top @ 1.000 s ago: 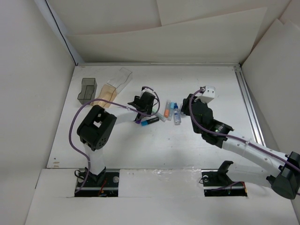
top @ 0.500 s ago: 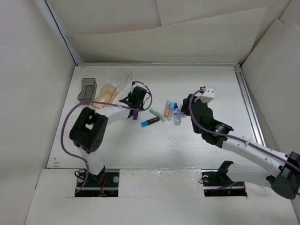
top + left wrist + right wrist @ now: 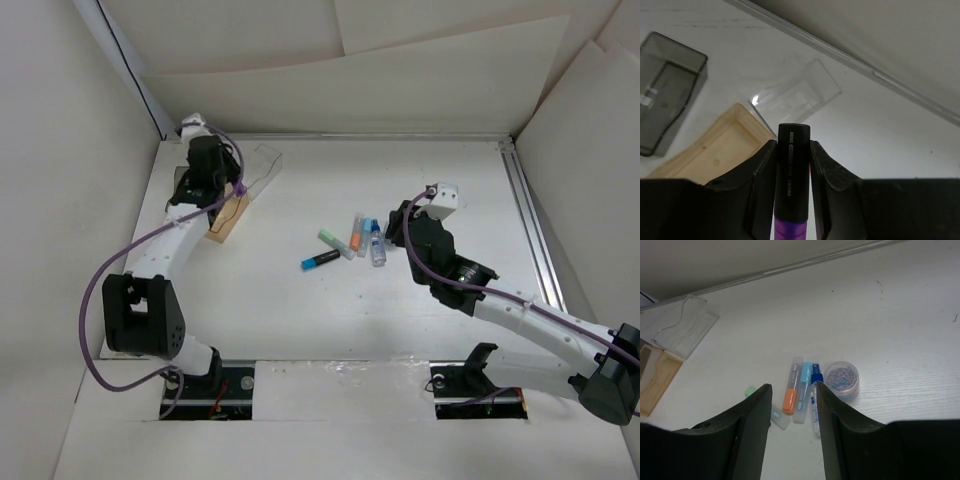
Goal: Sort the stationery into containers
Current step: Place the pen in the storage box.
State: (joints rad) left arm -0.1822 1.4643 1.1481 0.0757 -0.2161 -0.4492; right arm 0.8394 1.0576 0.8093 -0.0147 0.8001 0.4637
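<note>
The smoky grey bin [image 3: 180,178] [image 3: 670,90] is to the left of my left gripper in the top view, past the amber bin. I should move that gripper there next and let go above the bin.
My left gripper [image 3: 212,172] hangs over the three containers at the back left, shut on a purple marker with a black cap [image 3: 793,175]. In the left wrist view the gripper [image 3: 793,148] sits above the amber bin [image 3: 715,150], with the smoky grey bin [image 3: 670,90] to its left and the clear bin [image 3: 800,95] beyond. On the table lie a green marker [image 3: 330,243], an orange one [image 3: 354,235], a light blue one [image 3: 803,390], a black-and-blue one [image 3: 320,260] and the blue-capped bottle [image 3: 815,400]. My right gripper [image 3: 792,386] hovers open above them.
A small round clear tub of coloured paper clips [image 3: 841,378] stands beside the bottle. White walls close in the table on the left, back and right, and a metal rail [image 3: 530,220] runs along the right side.
The left gripper closed on the purple marker near the cluster and swung it back-left to above the bins. The right arm has not moved.
</note>
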